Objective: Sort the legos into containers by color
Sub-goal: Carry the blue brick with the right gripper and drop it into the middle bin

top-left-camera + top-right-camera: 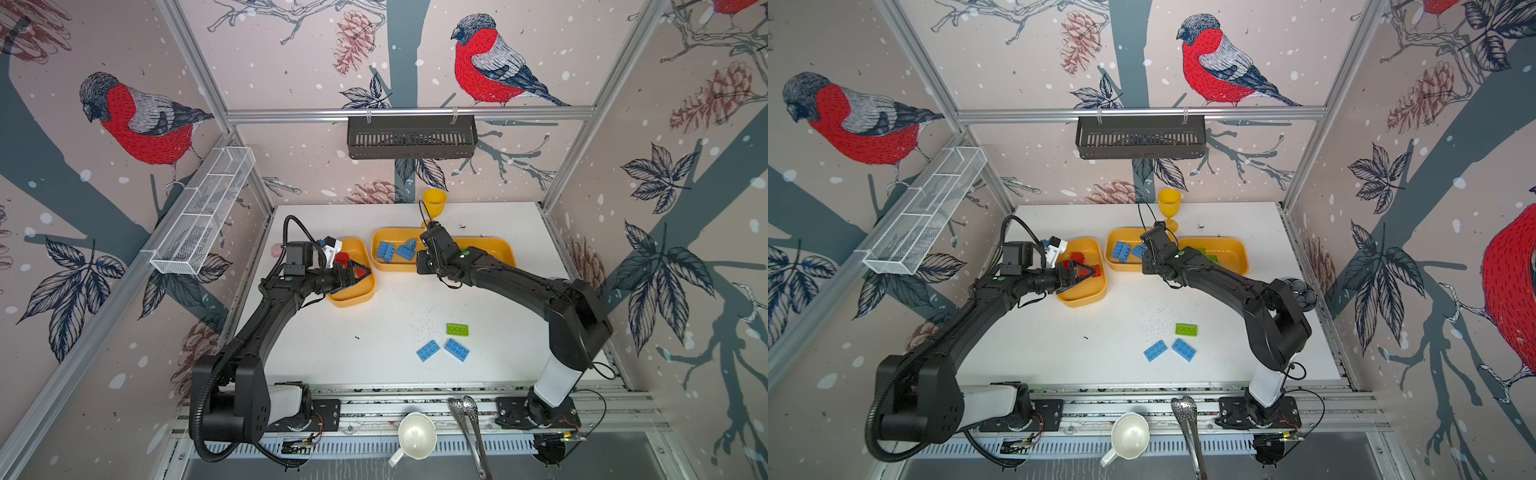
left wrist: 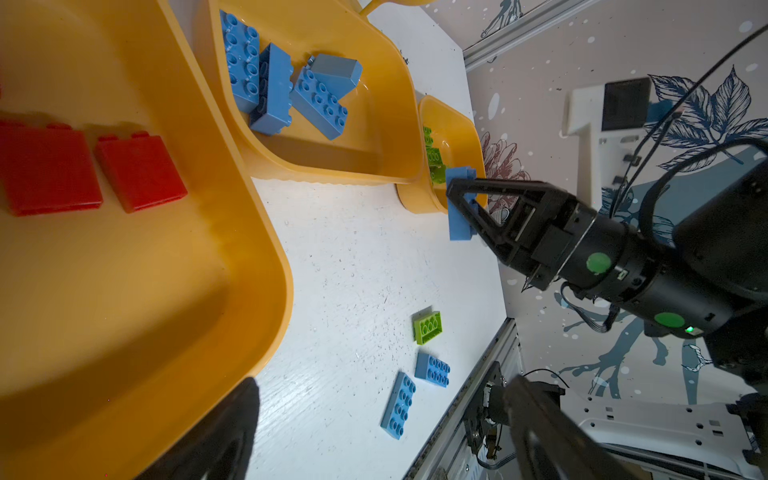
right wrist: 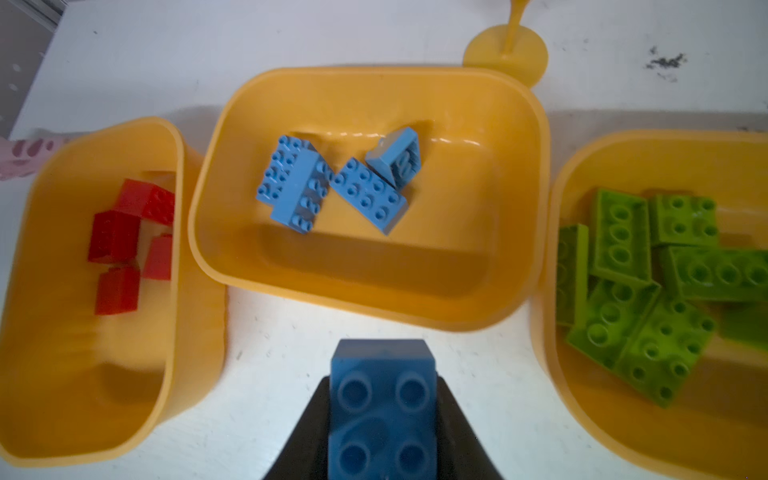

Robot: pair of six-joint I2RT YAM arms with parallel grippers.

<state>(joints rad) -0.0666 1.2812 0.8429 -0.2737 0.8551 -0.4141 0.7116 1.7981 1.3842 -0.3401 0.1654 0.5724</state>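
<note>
My right gripper should move outward past the middle container's near rim, lower and release, since the container's bare bottom beside the blue legos lies outward of and below the gripper.
Three yellow-orange containers stand in a row at the back. The left one (image 3: pixel 83 374) holds red legos (image 3: pixel 124 232), the middle one (image 3: pixel 374 95) blue legos (image 3: pixel 332 187), the right one (image 3: pixel 582 415) lime green legos (image 3: pixel 648 282). My right gripper (image 3: pixel 383 415) is shut on a blue brick (image 3: pixel 383 374), above the table just in front of the middle container. Over the left container (image 1: pixel 353 299) my left gripper (image 1: pixel 361 272) is open and holds nothing. One green brick (image 1: pixel 458 329) and two blue bricks (image 1: pixel 428 350) (image 1: pixel 456 349) lie loose on the table's front right.
A yellow goblet (image 1: pixel 434 203) stands behind the middle container. A white mesh basket (image 1: pixel 203 212) hangs on the left wall and a black basket (image 1: pixel 411 137) on the back wall. A white cup (image 1: pixel 415 436) and metal tongs (image 1: pixel 469 428) lie by the front rail.
</note>
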